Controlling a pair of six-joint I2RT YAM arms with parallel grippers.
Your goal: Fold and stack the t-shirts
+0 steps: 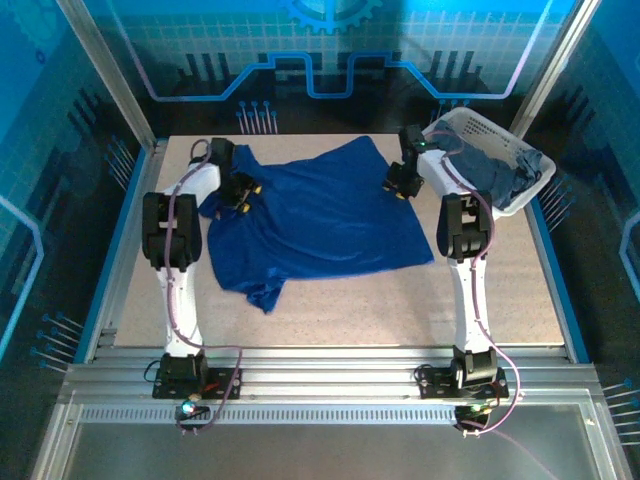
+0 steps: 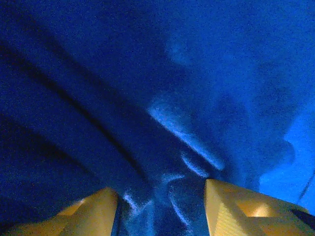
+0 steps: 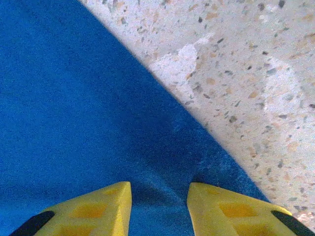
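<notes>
My left gripper lifts next, moves back to the shirt's bunched near sleeve (image 1: 262,292) and lowers to close on its edge, since it lies crumpled on the tabletop.
A royal blue t-shirt (image 1: 320,220) lies spread and rumpled across the middle of the table, plain side up. My left gripper (image 1: 240,195) is down on its left part near the sleeve. In the left wrist view its yellow fingers (image 2: 93,214) stand apart, and wrinkled blue cloth (image 2: 162,147) bunches between them (image 2: 161,206). My right gripper (image 1: 398,188) presses on the shirt's far right edge. Its fingers (image 3: 221,206) are also apart, with the cloth (image 3: 98,123) puckering slightly in the gap (image 3: 159,196). Duller grey-blue t-shirts (image 1: 497,172) lie inside the basket.
The white lattice basket (image 1: 470,122) stands at the back right corner, just right of my right arm. Bare speckled tabletop (image 1: 400,310) runs along the front and right of the shirt, and beside its edge in the right wrist view (image 3: 246,73). Metal rails frame the table.
</notes>
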